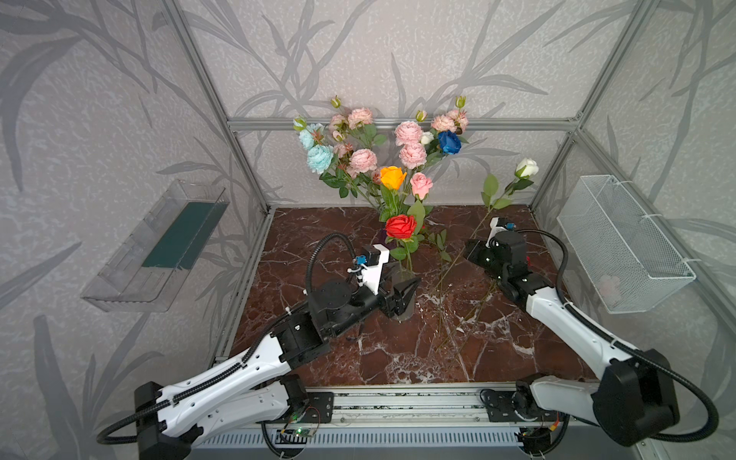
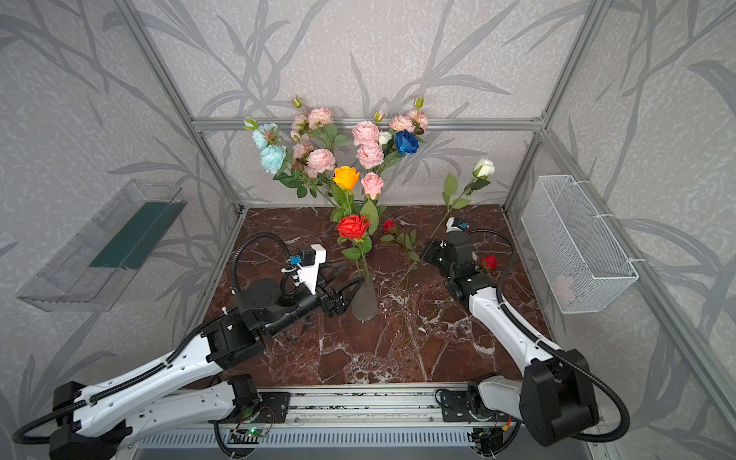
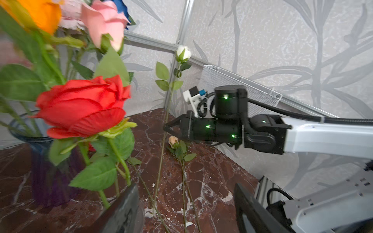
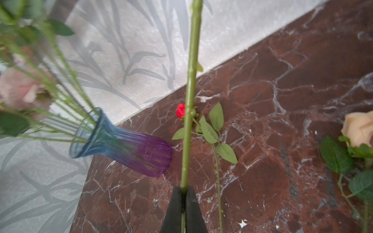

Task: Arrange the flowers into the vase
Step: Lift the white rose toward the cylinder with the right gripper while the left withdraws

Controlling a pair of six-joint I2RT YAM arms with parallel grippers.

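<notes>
The green stem's lower end hangs outside the clear vase. My right gripper will next move up and across, then down over the clear vase's opening [image 2: 365, 274] to release the green stem.
A blue-and-purple vase [image 4: 121, 145] at the back of the marble table holds a bunch of flowers [image 1: 398, 151]: pink, turquoise and blue heads. A red rose [image 1: 400, 226] stands in a small clear vase [image 2: 364, 298]. My left gripper [image 2: 352, 275] is open right beside that clear vase; in the left wrist view only table and loose stems lie between its fingers [image 3: 125, 209]. My right gripper [image 4: 183, 191] is shut on the green stem of a white rose [image 1: 526, 167], held upright above the table. A small red rosebud [image 4: 180, 111] and a peach rose [image 4: 358, 129] lie on the table.
Several loose stems [image 1: 458, 310] lie across the marble between the two arms. Another red rose [image 2: 489, 262] shows beside the right wrist. A white mesh basket [image 1: 621, 247] hangs on the right wall, a clear plastic tray [image 1: 155, 247] on the left wall.
</notes>
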